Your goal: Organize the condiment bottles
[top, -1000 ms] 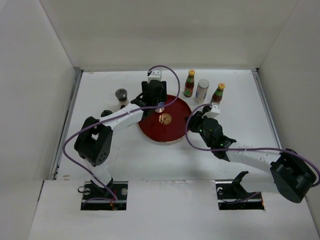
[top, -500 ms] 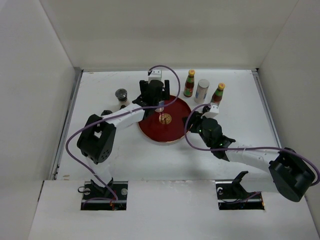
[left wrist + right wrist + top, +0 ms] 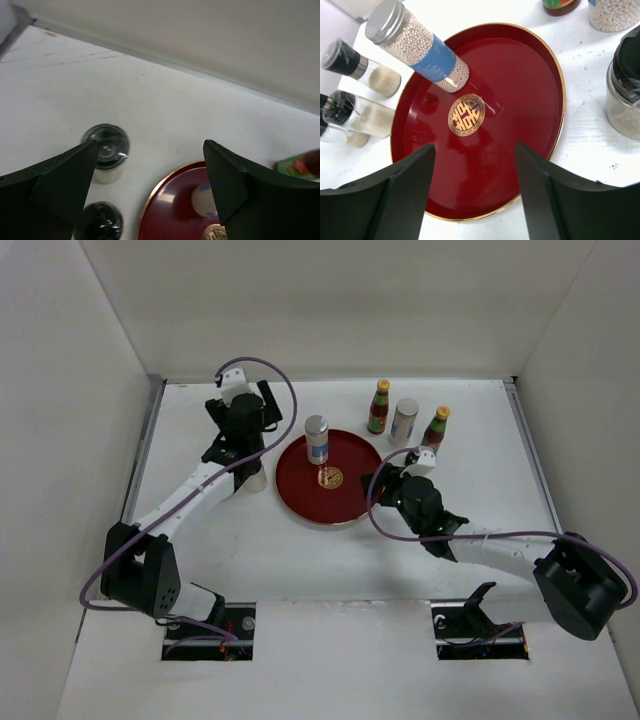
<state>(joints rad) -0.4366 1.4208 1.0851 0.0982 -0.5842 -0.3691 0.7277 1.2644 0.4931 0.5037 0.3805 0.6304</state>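
Note:
The farther jar's dark lid [image 3: 106, 145] sits below my left gripper's fingers, off their middle, so they should shift left in its wrist view and lower around it.
A silver-topped shaker [image 3: 316, 440] with a blue label stands upright on the round red tray [image 3: 350, 502]; it also shows in the right wrist view [image 3: 415, 47]. My left gripper [image 3: 243, 430] is open and empty, left of the tray, above two dark-lidded jars [image 3: 106, 150] [image 3: 100, 220]. My right gripper [image 3: 378, 485] is open and empty over the tray's near right rim [image 3: 555, 135]. Two yellow-capped sauce bottles [image 3: 379, 406] [image 3: 436, 427] and a second shaker [image 3: 405, 421] stand behind the tray. Three dark-lidded jars [image 3: 350, 62] stand left of the tray, and one [image 3: 625, 90] stands to its right.
White walls close the table on the left, back and right. The left arm's purple cable [image 3: 270, 370] loops above its wrist. The tray has a gold emblem [image 3: 466, 114] at its centre.
My left gripper has let go of the blue-labelled shaker on the tray and swung left to above the jars. The shaker now stands free. The right arm has barely moved.

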